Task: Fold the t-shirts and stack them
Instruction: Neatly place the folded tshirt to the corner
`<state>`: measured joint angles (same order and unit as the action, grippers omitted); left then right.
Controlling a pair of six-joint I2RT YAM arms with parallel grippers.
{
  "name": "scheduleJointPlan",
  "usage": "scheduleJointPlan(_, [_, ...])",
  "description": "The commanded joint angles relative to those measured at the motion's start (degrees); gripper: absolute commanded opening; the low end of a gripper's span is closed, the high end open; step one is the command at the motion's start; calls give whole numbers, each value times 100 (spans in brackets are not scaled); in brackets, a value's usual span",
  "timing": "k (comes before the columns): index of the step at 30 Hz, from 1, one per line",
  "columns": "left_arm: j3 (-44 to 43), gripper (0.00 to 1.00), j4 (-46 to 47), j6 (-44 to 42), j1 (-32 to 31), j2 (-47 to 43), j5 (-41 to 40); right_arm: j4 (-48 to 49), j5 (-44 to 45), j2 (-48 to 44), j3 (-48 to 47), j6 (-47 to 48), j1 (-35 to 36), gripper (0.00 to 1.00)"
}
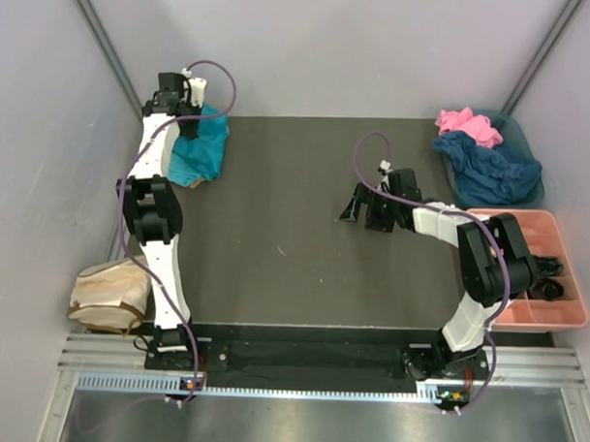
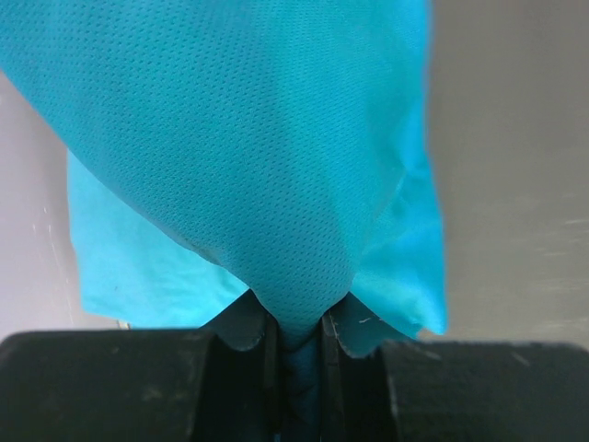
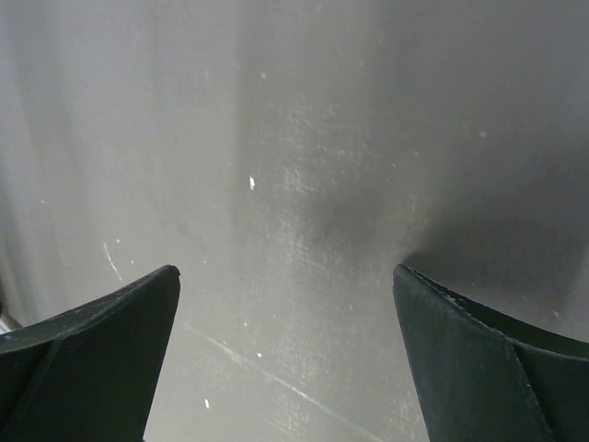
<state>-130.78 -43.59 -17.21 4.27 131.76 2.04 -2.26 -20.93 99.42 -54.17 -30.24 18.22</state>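
My left gripper goes slightly left in the top view next and releases the turquoise t-shirt, since its pinched part already sits over the t-shirt's lower layer (image 2: 293, 324).
A turquoise t-shirt (image 1: 199, 150) lies bunched at the far left of the dark table. My left gripper (image 1: 194, 123) is shut on it; in the left wrist view the cloth (image 2: 267, 166) is pinched between the jaws (image 2: 301, 322) and hangs away from them. My right gripper (image 1: 358, 206) is open and empty over the bare middle of the table; the right wrist view shows only grey table surface between the fingertips (image 3: 285, 295). A pink t-shirt (image 1: 467, 122) and a dark blue t-shirt (image 1: 491, 168) lie heaped at the far right.
A teal bin (image 1: 516, 137) holds the pink and blue shirts at the far right. A pink compartment tray (image 1: 540, 273) stands at the right edge. A beige cloth bag (image 1: 106, 294) sits at the near left. Grey walls enclose the table.
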Motion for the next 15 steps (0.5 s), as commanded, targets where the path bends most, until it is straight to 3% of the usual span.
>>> scheduleJointPlan(1, [-237,0,-26,-221,240,60,-11,182,-87,157,-252,9,33,99])
scheduleJointPlan(15, [-193,0,395,-511,592,288,-273,182,-192,359,-76,-52,50,99])
